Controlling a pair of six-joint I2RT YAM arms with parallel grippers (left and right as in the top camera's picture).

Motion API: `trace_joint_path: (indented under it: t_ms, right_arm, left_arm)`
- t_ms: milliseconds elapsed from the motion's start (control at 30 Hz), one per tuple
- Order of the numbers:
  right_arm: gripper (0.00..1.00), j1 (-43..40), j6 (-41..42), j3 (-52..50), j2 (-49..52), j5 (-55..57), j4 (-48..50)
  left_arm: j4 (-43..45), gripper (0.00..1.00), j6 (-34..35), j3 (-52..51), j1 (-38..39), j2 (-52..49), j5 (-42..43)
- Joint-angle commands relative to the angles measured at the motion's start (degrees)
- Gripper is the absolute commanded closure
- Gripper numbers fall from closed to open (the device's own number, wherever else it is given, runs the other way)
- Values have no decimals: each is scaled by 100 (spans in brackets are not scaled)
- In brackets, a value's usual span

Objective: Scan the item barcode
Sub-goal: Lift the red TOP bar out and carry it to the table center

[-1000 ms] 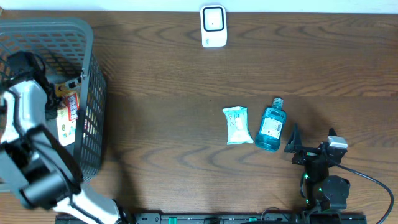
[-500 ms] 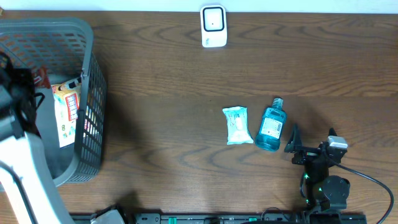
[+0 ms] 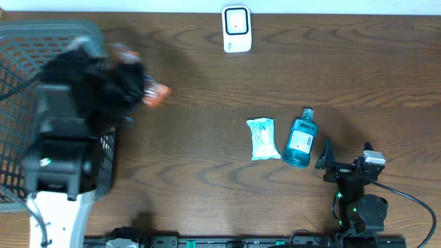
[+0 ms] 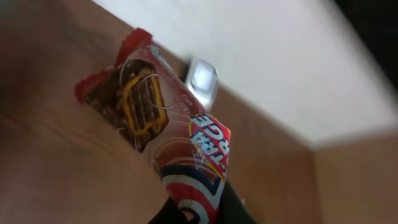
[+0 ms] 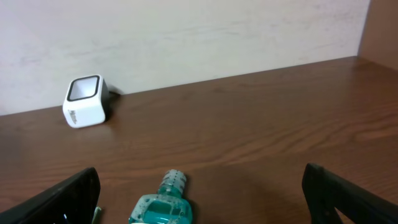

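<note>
The tabletop (image 3: 236,143) beside the wipes packet is bare, so I should move my left gripper to the right in the overhead view, lower it there and release the snack.
My left gripper (image 3: 136,88) is shut on the lower end of a red snack packet (image 3: 156,96), holding it in the air just right of the basket. In the left wrist view the packet (image 4: 163,127) stands up from the gripper (image 4: 200,213), its chocolate-biscuit picture facing the camera. No barcode shows on that face. The white scanner (image 3: 236,29) sits at the table's far edge and shows behind the packet as a blurred scanner (image 4: 203,83). My right gripper (image 3: 342,157) rests open at the front right, with the scanner (image 5: 84,101) far ahead of it.
A grey mesh basket (image 3: 21,41) stands at the left, partly hidden by my left arm. A blue mouthwash bottle (image 3: 300,141) and a pale wipes packet (image 3: 262,138) lie just left of the right gripper. The bottle's cap (image 5: 172,183) points away between the open fingers.
My left arm has risen out of the basket with the red packet and swung right past the basket's rim. The right arm has not moved.
</note>
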State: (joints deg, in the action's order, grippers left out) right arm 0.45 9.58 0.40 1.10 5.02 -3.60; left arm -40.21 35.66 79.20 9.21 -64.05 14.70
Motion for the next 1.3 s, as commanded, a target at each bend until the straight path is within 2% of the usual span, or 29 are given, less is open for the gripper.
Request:
trace_joint_path:
  t_ms: [0,100,267,633,933,1033,1100,1267]
  right_arm:
    - [1,31,-66,-9,-2,85,-11]
    - [1,31,-66,-9,-2,87,-9]
    - [1,31,-66,-9,-2,85,-9]
    - [1,31,-66,-9,-2,85,-9]
    - [1,31,-66,-9,-2,87,-9]
    - [1,31,-66,-9,-2,85,-11]
    - [1,31,-66,-9,-2,85,-9]
    - [1,31,-66,-9,-2,87,-11]
  left_arm:
    - [-20,92,-763,-107,782,-332,-509]
    - [-22,93,-857,-151,1386,-787,-970]
    - [-11,93,-1311,-151,2120,-1993,-1095]
    - [481,93,-1309,-151,2677,-4065,-1132]
    - [457,92,-1290,-153,2935,-4719,-1128]
    - [452,36,-1290,-151,2966,-4690,-1130]
    - [446,27,-1294,-146,2966,-4629,-1132]
    - [457,27,-1296,-144,2959,-4323,-1139]
